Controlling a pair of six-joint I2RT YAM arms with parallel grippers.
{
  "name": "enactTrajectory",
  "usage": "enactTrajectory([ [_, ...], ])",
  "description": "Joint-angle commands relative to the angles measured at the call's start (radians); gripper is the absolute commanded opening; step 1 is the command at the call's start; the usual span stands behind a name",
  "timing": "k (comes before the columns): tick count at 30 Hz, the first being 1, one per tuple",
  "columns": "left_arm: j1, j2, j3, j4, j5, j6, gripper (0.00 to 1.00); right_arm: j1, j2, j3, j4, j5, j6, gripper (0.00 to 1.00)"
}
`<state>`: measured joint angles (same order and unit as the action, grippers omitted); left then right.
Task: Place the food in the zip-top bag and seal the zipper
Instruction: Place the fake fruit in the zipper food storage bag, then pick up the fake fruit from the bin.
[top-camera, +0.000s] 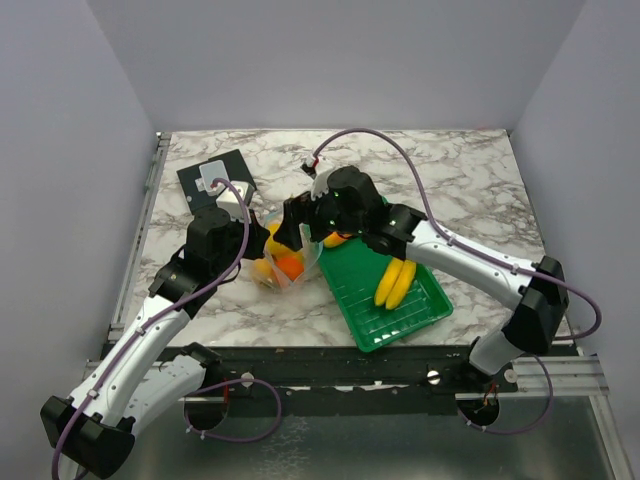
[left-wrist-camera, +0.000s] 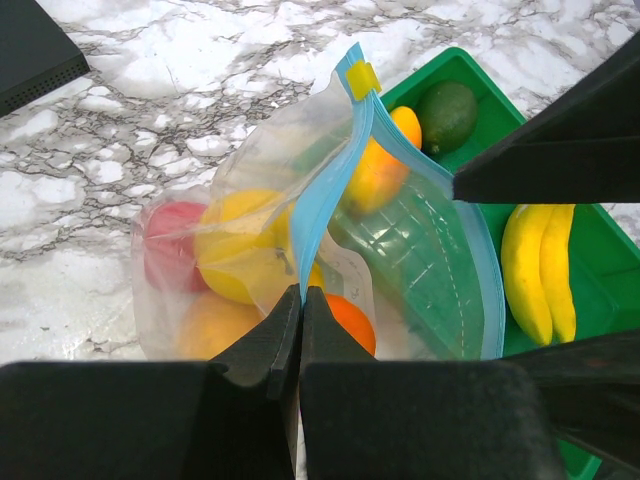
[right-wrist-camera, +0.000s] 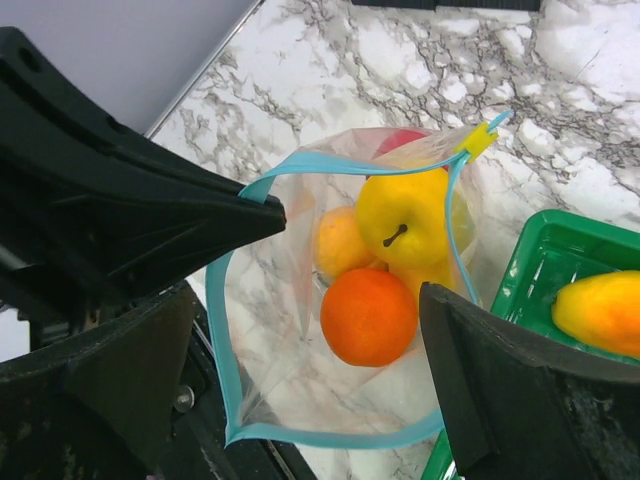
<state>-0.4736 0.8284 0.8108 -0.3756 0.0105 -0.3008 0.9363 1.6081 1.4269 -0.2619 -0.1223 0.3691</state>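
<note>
The right gripper moves to the right in the top view and down over that fruit next, since the green avocado still lies in the tray.
The clear zip-top bag (top-camera: 283, 270) lies at the table's middle with its mouth open. It holds an orange (right-wrist-camera: 370, 315), a yellow apple (right-wrist-camera: 405, 215), a peach-coloured fruit (right-wrist-camera: 338, 240) and a red apple (left-wrist-camera: 170, 250). My left gripper (left-wrist-camera: 302, 292) is shut on the light blue zipper (left-wrist-camera: 320, 190) and holds that edge up; a yellow slider (left-wrist-camera: 362, 78) sits at the far end. My right gripper (right-wrist-camera: 355, 255) is open and empty just above the bag's mouth, one fingertip (right-wrist-camera: 270, 210) touching the zipper (right-wrist-camera: 300, 165). The bananas (top-camera: 395, 283) lie in the tray.
The green slatted tray (top-camera: 400, 322) lies right of the bag, its corner under the bag's mouth. It also holds a green avocado (left-wrist-camera: 446, 115) and a yellow-orange piece (right-wrist-camera: 605, 310). A black pad (top-camera: 205, 185) with a white block lies at the back left.
</note>
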Motion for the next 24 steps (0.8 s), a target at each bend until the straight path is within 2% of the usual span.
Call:
enactTrajectory([
  [1,-0.002,-0.004,-0.008,0.007,0.003,0.008,0.0,0.009,-0.083,-0.026,-0.001,0.071,0.001,1.0],
  [11,-0.002,-0.002,-0.009,0.007,0.001,0.008,0.0,0.009,-0.179,-0.074,-0.079,0.341,0.008,1.0],
  [24,-0.002,-0.003,-0.009,0.004,-0.002,0.008,0.0,-0.041,-0.198,-0.169,-0.13,0.536,0.086,1.0],
])
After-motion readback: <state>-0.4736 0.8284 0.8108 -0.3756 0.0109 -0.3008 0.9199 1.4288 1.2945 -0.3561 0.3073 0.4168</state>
